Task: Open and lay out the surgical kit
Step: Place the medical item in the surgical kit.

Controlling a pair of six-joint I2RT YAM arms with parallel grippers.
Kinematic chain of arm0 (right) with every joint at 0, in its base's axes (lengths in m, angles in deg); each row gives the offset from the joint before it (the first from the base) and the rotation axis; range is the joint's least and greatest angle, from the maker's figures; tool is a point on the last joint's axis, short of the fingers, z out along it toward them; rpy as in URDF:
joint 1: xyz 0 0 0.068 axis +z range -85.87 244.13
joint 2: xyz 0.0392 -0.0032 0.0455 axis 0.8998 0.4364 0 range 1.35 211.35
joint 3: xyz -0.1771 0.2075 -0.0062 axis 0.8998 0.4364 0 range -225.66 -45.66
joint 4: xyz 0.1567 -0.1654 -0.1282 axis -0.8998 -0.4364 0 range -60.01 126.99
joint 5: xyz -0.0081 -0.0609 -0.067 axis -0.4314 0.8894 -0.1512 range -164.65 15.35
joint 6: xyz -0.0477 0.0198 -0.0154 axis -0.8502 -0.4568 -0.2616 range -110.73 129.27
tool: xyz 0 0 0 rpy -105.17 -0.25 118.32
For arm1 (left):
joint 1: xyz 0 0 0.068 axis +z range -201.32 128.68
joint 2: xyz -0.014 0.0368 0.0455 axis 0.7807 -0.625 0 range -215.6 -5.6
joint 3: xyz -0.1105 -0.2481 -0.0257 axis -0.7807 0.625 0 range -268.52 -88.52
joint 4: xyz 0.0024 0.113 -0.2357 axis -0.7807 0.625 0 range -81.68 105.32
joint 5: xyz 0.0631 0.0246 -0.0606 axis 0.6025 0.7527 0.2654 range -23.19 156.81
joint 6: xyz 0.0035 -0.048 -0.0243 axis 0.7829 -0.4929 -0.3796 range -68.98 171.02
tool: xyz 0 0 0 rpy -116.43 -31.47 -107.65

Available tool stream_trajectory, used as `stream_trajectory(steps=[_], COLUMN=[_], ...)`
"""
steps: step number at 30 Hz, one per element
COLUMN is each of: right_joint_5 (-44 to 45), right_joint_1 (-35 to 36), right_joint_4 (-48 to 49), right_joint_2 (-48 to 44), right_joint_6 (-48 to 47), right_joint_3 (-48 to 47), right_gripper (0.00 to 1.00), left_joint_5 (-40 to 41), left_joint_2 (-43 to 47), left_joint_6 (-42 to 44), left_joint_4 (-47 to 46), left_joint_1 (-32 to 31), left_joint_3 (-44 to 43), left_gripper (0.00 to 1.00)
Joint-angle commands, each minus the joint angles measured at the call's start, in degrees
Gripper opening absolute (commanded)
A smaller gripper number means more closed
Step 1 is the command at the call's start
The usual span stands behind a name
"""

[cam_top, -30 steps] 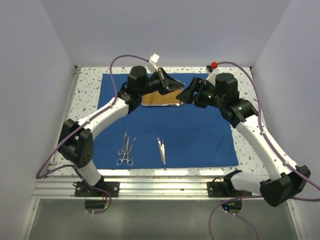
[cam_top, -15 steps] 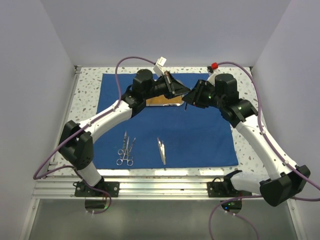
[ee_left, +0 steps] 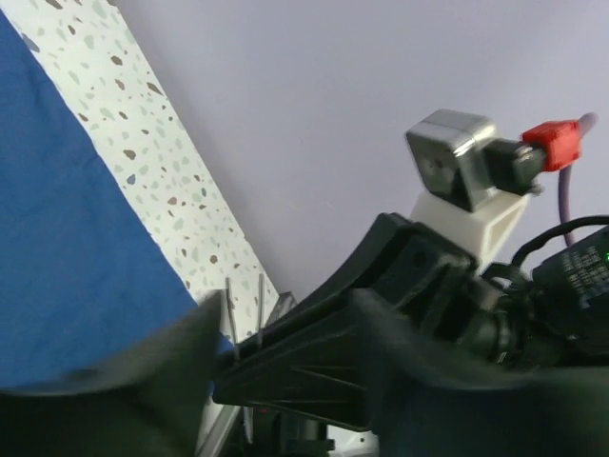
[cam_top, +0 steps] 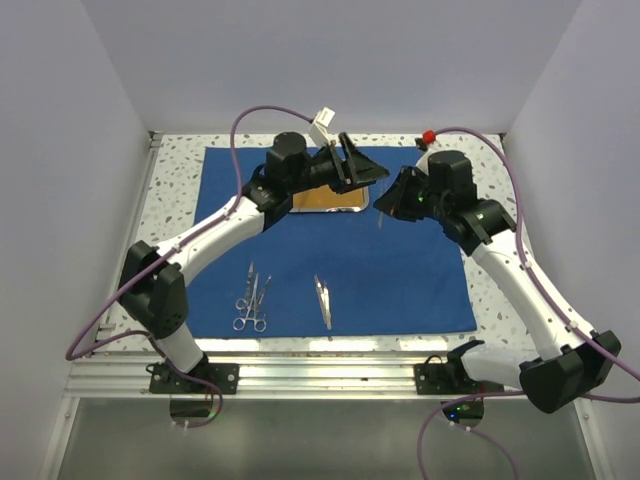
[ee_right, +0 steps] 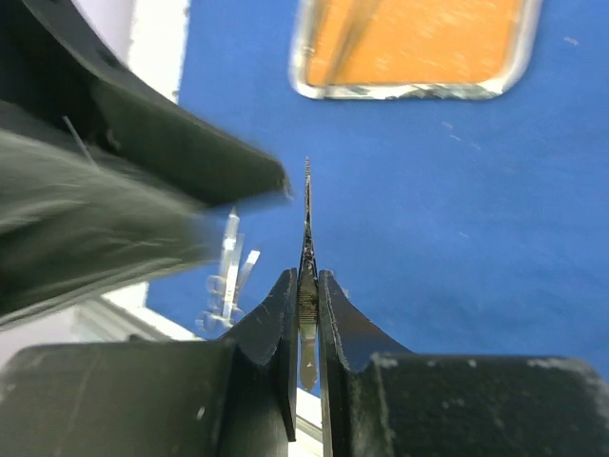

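Observation:
The robot's right gripper should next lower the tweezers back from the tray onto the cloth's near part [cam_top: 352, 302], as open cloth lies beside the other tweezers.
The royal-blue cloth [cam_top: 400, 270] lies spread flat on the table. The steel tray [cam_top: 328, 198] with its orange-brown inside [ee_right: 419, 43] sits on it at the back. My right gripper [cam_top: 388, 203] [ee_right: 306, 286] is shut on slim silver tweezers [ee_right: 306, 205], held above the cloth just right of the tray. Their two thin prongs [ee_left: 259, 305] show in the left wrist view. My left gripper [cam_top: 365, 168] hovers open over the tray's right end, one blurred finger [ee_right: 181, 152] close beside the tweezers but apart from them. Scissors and forceps [cam_top: 250, 295] and another pair of tweezers [cam_top: 323, 300] lie near the cloth's front.
Bare speckled tabletop [cam_top: 175, 190] borders the cloth on the left, back and right. White walls enclose the table on three sides. A metal rail [cam_top: 300, 372] runs along the near edge by the arm bases.
My left gripper opened and let go of the tweezers, lifting slightly to the right. My right gripper closed on them and drew them a little right, off the tray.

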Motion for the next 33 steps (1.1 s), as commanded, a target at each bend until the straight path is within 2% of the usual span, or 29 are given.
stream_trajectory(steps=[1, 4, 7, 10, 16, 19, 24, 30, 31, 33], right_joint_5=[5.0, 6.94, 7.74, 6.34, 3.61, 1.51, 1.5, 0.44, 0.79, 0.97], right_joint_1=[0.01, -0.08, -0.08, -0.08, -0.08, 0.27, 0.18, 0.71, 0.8, 0.98], right_joint_4=[-6.93, -10.54, -14.05, -15.38, -12.24, -8.2, -5.2, -0.54, -0.36, -0.79], right_joint_2=[-2.08, -4.36, -5.86, -7.7, -14.64, -15.09, -8.77, 0.11, 1.16, 3.8], right_joint_6=[-3.23, -5.34, -5.87, -5.26, -1.84, 0.1, 2.3, 0.63, 0.11, -1.3], right_joint_3=[-0.42, 2.64, 5.98, 13.96, 31.18, 36.04, 34.13, 32.63, 32.1, 31.57], right_gripper=[0.0, 0.0, 0.0, 0.0, 0.0, 0.0, 0.0, 0.0, 0.08, 0.37], left_joint_5=[-0.27, 4.99, 13.34, 18.97, 23.37, 24.52, 24.17, 23.99, 24.25, 25.48], left_joint_2=[0.34, -0.28, -0.28, -0.72, -5.63, -8.71, -12.58, -16.44, -17.06, -18.9], left_joint_6=[6.07, 19.66, 25.59, 31.56, 38.25, 40.18, 40.98, 42.12, 42.91, 44.05], left_joint_4=[4.53, 25.57, 36.07, 39.96, 41.73, 42.26, 42.61, 42.0, 42.43, 43.22], left_joint_1=[0.01, 0.53, 2.54, 5.97, 11.51, 12.4, 12.84, 13.19, 13.19, 13.28], left_joint_3=[-7.57, -14.16, -16.56, -15.42, -17.08, -20.07, -24.11, -26.57, -27.19, -29.2], left_gripper=[0.96, 1.0, 1.0, 0.99, 0.96, 0.96, 0.96, 0.96, 0.96, 0.96])
